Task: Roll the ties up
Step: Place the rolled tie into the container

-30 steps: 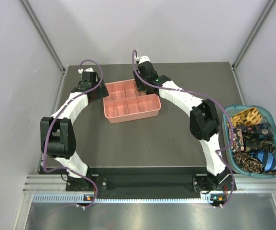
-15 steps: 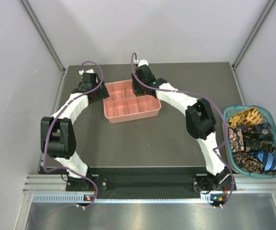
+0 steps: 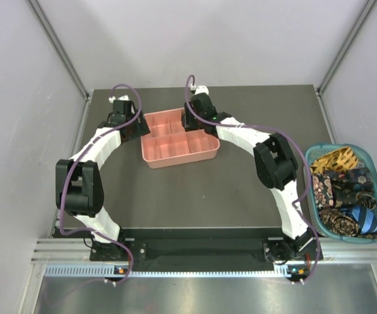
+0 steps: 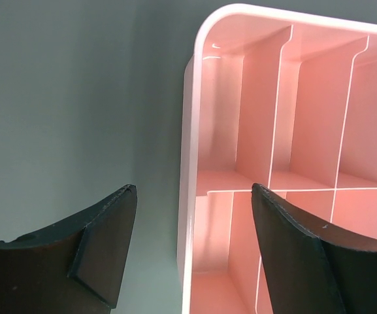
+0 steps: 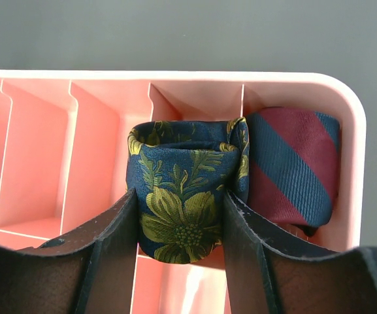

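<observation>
My right gripper should go down next into the tray's open back-row cell (image 5: 200, 101) beside the corner one and let go of the navy tie there, because the striped tie (image 5: 293, 167) fills the corner cell.
A rolled navy tie with yellow flowers (image 5: 181, 190) is pinched between the fingers of my right gripper (image 5: 180, 203), over the pink tray's (image 5: 38, 131) back row, beside the corner cell. That corner cell holds a rolled maroon and blue striped tie (image 5: 293, 167), which touches the navy one. In the top view the right gripper (image 3: 192, 122) is at the tray's (image 3: 178, 160) far edge. My left gripper (image 4: 193, 190) stands open astride the tray's left wall (image 4: 189, 131), one finger outside and one inside, holding nothing. More ties (image 3: 345, 190) lie heaped in the teal basket.
The teal basket (image 3: 373, 154) sits off the table's right edge, beside the right arm's base. The pink tray stands at the back middle of the dark table (image 3: 201, 196). Grey walls close in the back and both sides.
The right wrist has come down a little over the tray's far edge, with the navy tie still in its grip. The left arm has stayed put.
</observation>
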Robot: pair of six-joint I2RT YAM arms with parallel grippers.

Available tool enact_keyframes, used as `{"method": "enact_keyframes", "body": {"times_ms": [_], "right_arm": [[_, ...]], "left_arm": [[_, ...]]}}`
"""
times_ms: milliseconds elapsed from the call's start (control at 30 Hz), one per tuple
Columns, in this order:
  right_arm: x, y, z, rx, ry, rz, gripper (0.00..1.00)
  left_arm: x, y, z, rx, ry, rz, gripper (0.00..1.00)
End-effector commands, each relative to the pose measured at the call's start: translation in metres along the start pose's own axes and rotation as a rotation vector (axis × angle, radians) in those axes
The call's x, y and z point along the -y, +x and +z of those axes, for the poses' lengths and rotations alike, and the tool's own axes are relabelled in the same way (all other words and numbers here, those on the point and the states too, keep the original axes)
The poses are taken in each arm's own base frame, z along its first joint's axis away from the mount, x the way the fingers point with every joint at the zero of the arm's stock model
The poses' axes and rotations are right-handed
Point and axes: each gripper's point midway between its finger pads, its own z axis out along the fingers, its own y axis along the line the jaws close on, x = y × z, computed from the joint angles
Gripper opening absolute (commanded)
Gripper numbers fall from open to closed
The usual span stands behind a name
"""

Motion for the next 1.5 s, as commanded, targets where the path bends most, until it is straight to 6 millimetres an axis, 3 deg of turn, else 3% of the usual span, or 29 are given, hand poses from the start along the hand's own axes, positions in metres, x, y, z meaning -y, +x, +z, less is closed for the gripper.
{"method": "enact_keyframes", "body": {"times_ms": [0,167,433,833,1033,1067,1100,1133,1300,1467], "right_arm": [[0.036,0.058,0.004,-0.194,0.091,-0.067,0.12],[0.039,0.065,0.006,-0.261,0.115,-0.097,0.12],[0.057,0.085,-0.014,-0.417,0.164,-0.129,0.13],[0.08,0.109,0.007,-0.519,0.284,-0.204,0.13],[0.073,0.113,0.007,-0.521,0.272,-0.213,0.2],[0.069,0.106,0.004,-0.509,0.258,-0.206,0.25],[0.066,0.1,0.001,-0.494,0.247,-0.195,0.4],[0.06,0.09,0.003,-0.452,0.232,-0.178,0.44],[0.04,0.04,-0.02,-0.316,0.164,-0.124,0.57],[0.03,0.018,-0.03,-0.268,0.124,-0.11,0.68]], "left_arm": [[0.007,-0.008,0.004,0.03,0.035,0.01,0.75],[0.012,-0.007,0.006,0.019,0.047,0.021,0.75],[0.015,-0.006,0.009,0.009,0.043,0.034,0.75],[0.028,0.01,0.021,-0.029,0.059,0.067,0.65],[0.03,0.009,0.02,-0.021,0.052,0.071,0.65],[0.031,0.008,0.019,-0.018,0.053,0.069,0.65],[0.031,0.008,0.019,-0.016,0.053,0.07,0.65],[0.031,0.008,0.019,-0.016,0.053,0.07,0.65],[0.033,0.007,0.018,-0.014,0.057,0.069,0.64],[0.034,0.007,0.016,-0.01,0.055,0.071,0.64]]}}
